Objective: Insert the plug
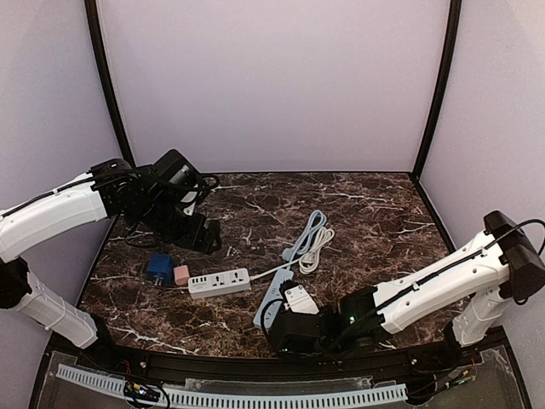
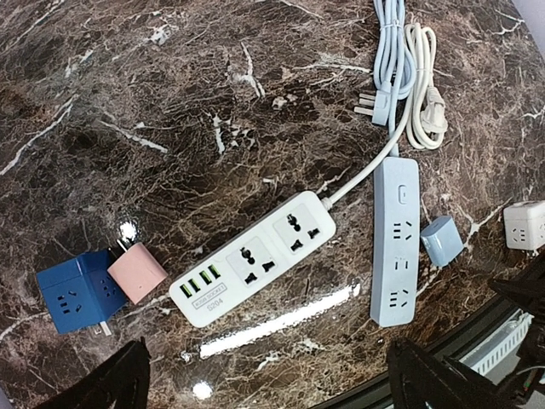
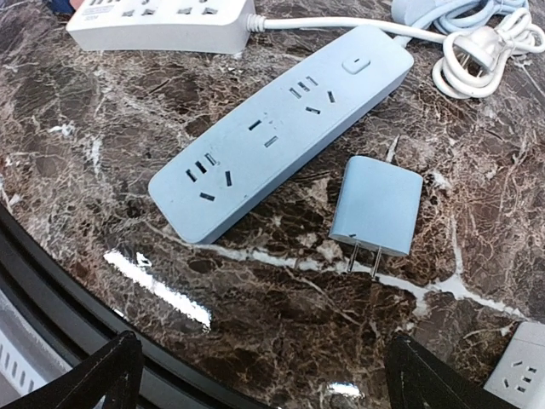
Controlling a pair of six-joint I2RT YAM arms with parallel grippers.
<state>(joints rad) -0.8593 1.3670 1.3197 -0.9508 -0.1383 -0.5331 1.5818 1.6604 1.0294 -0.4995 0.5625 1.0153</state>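
Observation:
I need to move my right gripper outward and down over the light blue plug adapter [image 3: 377, 204], with my fingers on either side of its body, because it lies flat beyond and below them.
A light blue plug adapter [image 3: 377, 204] lies flat on the marble table, its two prongs pointing toward my right gripper; it also shows in the left wrist view [image 2: 442, 240]. Just to its left lies a light blue power strip [image 3: 272, 128] [image 2: 396, 243] [image 1: 271, 302]. My right gripper [image 3: 264, 375] [image 1: 288, 331] is open and empty, low at the table's near edge, a short way in front of the adapter. My left gripper [image 2: 268, 383] [image 1: 203, 233] is open and empty, held above the white power strip [image 2: 255, 260] [image 1: 219, 281].
A pink adapter [image 2: 136, 271] leans against a dark blue cube socket [image 2: 75, 294] left of the white strip. A white cube socket [image 3: 519, 371] [image 2: 524, 225] sits right of the blue adapter. Coiled blue cord [image 1: 311, 230] and white cord [image 1: 319, 249] lie mid-table.

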